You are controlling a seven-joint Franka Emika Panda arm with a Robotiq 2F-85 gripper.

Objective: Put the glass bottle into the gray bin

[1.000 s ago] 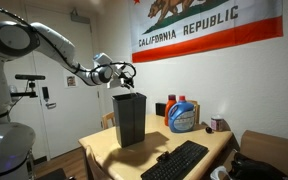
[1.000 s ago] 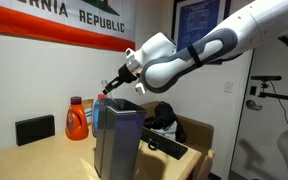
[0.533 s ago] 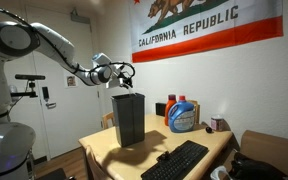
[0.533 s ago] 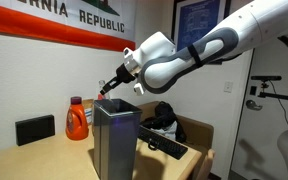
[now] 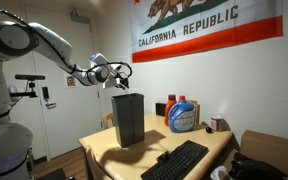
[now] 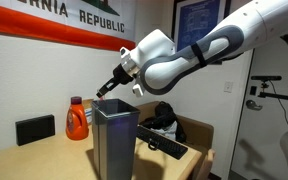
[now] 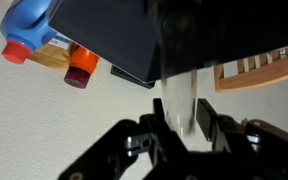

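Next, my gripper stays tilted over the open top of the gray bin and releases the clear glass bottle, since that opening lies just below my gripper.
In the wrist view my gripper (image 7: 179,125) is shut on the clear glass bottle (image 7: 179,95), which sticks out between the fingers toward the dark gray bin (image 7: 114,40). In both exterior views the gripper (image 5: 122,72) (image 6: 104,91) hangs tilted just above the open top of the tall gray bin (image 5: 128,118) (image 6: 116,140), which stands upright on the wooden table (image 5: 154,147). The bottle is too small and clear to make out in the exterior views.
A blue jug (image 5: 183,117) (image 7: 29,25) and an orange jug (image 5: 170,108) (image 6: 76,120) (image 7: 82,68) stand behind the bin. A black keyboard (image 5: 176,160) (image 6: 164,147) lies near the table's edge. A wooden chair (image 7: 259,68) is beside the table.
The gripper with the bottle has moved slightly, staying tilted, above the bin's rim. The bin has shifted slightly, but the jugs have not moved.
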